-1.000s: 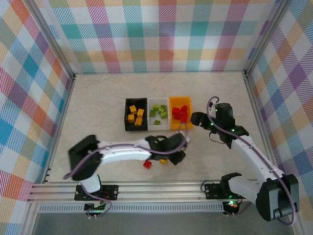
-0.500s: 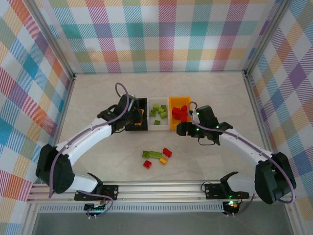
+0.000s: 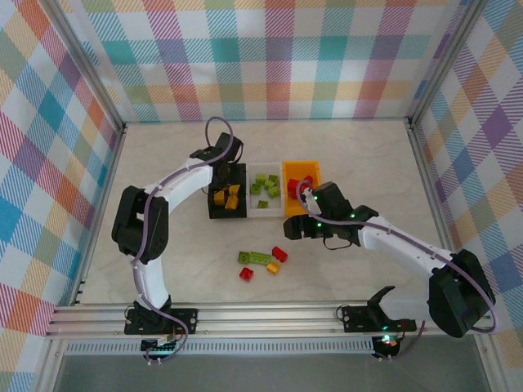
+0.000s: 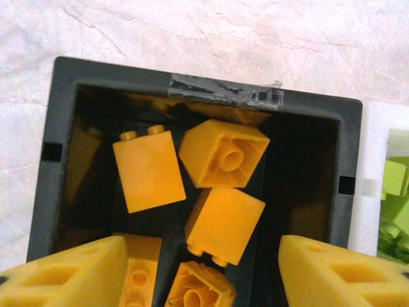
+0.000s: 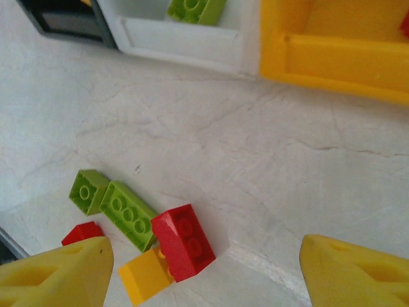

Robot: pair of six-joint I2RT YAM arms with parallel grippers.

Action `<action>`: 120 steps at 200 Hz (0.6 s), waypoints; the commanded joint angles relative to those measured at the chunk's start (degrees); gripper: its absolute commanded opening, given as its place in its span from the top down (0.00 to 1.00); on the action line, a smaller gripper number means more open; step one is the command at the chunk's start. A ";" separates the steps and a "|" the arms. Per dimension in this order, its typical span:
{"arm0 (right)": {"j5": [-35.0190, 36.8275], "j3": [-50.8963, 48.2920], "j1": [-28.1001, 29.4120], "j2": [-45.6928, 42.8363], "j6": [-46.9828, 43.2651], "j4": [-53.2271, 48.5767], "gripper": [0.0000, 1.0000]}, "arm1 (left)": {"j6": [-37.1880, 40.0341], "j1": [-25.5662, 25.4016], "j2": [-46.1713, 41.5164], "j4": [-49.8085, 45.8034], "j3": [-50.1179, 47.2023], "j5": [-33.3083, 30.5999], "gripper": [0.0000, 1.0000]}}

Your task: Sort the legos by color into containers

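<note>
I will next pull my right gripper back and lower its open fingers around the red lego that leans on the yellow one.
My left gripper (image 3: 228,181) hangs over the black container (image 3: 214,211) with its jaws open (image 4: 203,275) and nothing between them. Several yellow-orange legos (image 4: 225,224) lie in the black container (image 4: 96,71) below. The white container (image 3: 263,212) holds lime green legos (image 3: 265,184), and the orange container (image 3: 288,173) holds red ones (image 3: 299,186). My right gripper (image 3: 292,229) hovers open (image 5: 208,275) just right of the loose legos on the table: a red one (image 5: 184,242) leaning on a yellow one (image 5: 144,277), a long green one (image 5: 128,214), a small green one (image 5: 87,190) and a small red one (image 5: 79,232).
The three containers stand side by side mid-table; the white one (image 5: 185,39) and the orange one (image 5: 339,59) lie just beyond the right gripper. The loose legos (image 3: 261,261) sit between the containers and the table's near edge. Plaid walls enclose the back and both sides.
The left arm left the loose legos, swung to the black container and opened its jaws above it. The right arm moved left and nearer, from beside the orange container towards the loose legos.
</note>
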 commanded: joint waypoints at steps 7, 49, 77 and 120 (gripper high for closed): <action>0.64 0.02 3.32 1.94 -2.10 -0.44 0.23 | -1.86 0.53 -3.53 -1.17 1.19 3.42 0.21; 3.44 2.86 8.65 10.57 -5.67 0.75 0.31 | -2.89 -3.47 -14.51 0.57 -2.87 8.27 0.07; 5.21 5.20 11.33 15.49 -7.34 0.89 0.35 | -3.25 -7.06 -23.16 0.99 -8.58 9.22 0.00; 8.51 7.82 13.97 20.80 -8.77 -1.07 0.43 | -7.41 -8.90 -38.63 2.67 -22.61 9.39 0.00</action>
